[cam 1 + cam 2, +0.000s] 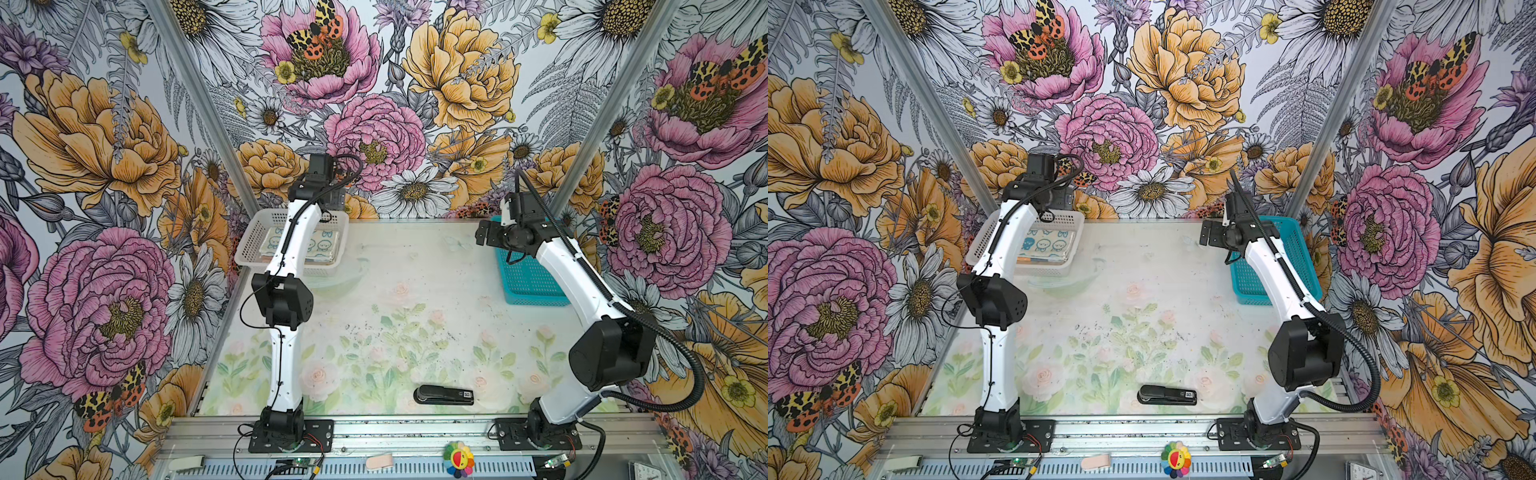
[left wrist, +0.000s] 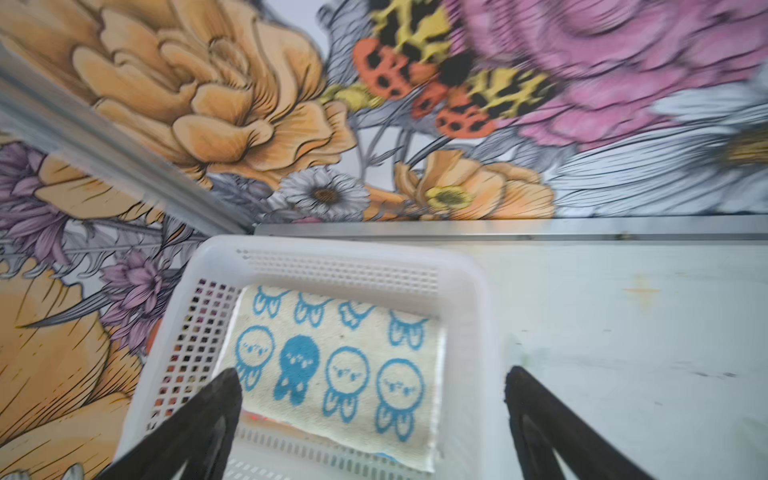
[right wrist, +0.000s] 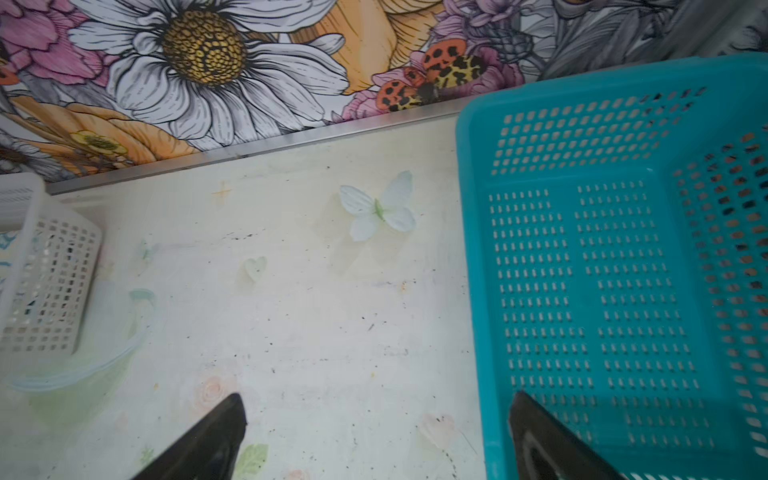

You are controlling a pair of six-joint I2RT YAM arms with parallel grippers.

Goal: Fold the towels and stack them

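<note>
Next, my right gripper will sink and draw back to close on the teal basket's rim [image 1: 500, 269] [image 3: 486, 408] facing the white basket, since that rim runs below its open fingers.
The towels [image 1: 322, 245] [image 1: 1050, 245] lie folded in a stack inside the white perforated basket [image 1: 257, 232] [image 1: 978, 249] at the back left. The top towel [image 2: 332, 361] is cream with blue bunny prints, and an orange edge peeks from under it. My left gripper [image 2: 372, 374] [image 1: 334, 203] hangs above the basket [image 2: 332, 253], open and holding nothing. My right gripper [image 3: 378, 398] [image 1: 482, 235] [image 1: 1206, 235] is open and empty over the bare table, one finger over the rim of the teal basket [image 3: 473, 249].
The teal basket [image 1: 528, 286] [image 1: 1304, 249] at the back right holds nothing that I can see. A pattern printed on the tabletop shows at the white basket's front. A black stapler [image 1: 444, 395] lies near the front edge. Floral walls close in on three sides.
</note>
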